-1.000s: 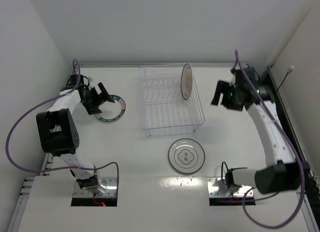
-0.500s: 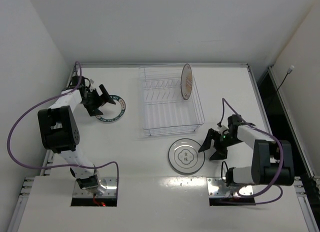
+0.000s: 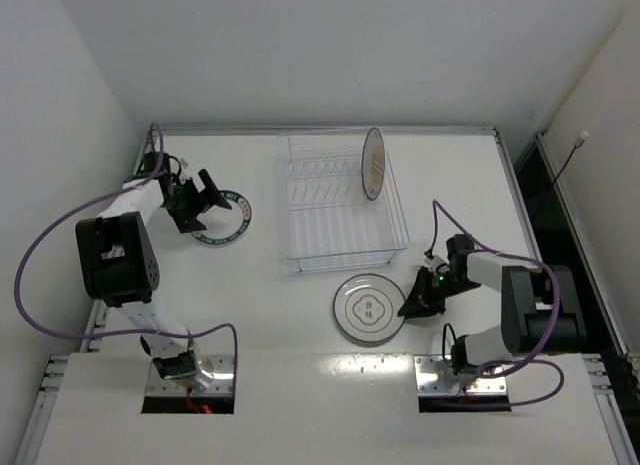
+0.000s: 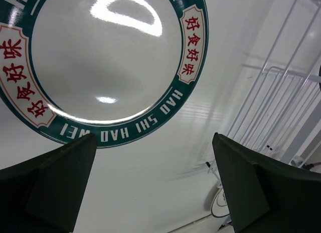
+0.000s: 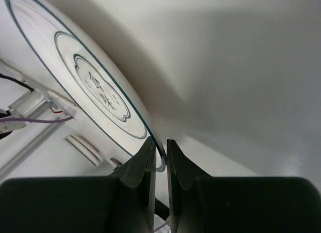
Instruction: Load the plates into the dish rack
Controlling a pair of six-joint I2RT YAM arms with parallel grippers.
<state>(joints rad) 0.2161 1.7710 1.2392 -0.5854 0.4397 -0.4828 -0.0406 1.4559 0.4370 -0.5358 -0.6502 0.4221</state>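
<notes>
I need to lift the white plate (image 3: 368, 310) with my right gripper, swing outward, turn the plate upright and lower it to let go, because the empty slot beside the orange-patterned plate is outward.
The white plate (image 3: 368, 310) with a grey ring and centre mark lies in front of the dish rack (image 3: 340, 200). My right gripper (image 3: 413, 299) is shut on its right rim; in the right wrist view the white plate's (image 5: 95, 87) edge sits between the jaws of the right gripper (image 5: 160, 148). An orange-patterned plate (image 3: 374, 163) stands upright in the rack's back right. The green-rimmed plate (image 3: 224, 217) lies flat at the left. My left gripper (image 3: 208, 199) hangs open just left of it, and in the left wrist view the green-rimmed plate (image 4: 100, 67) lies beyond the open left gripper (image 4: 154, 143).
White walls close in the table (image 3: 300, 375) at the back, left and right. A purple cable (image 3: 40, 255) loops off the left arm. The rack's wire side (image 4: 281, 102) shows at the right of the left wrist view.
My right arm swung from the back right, beside the rack, down to the white plate and shut on its right rim. The plate shifted slightly left. The left arm stayed put.
</notes>
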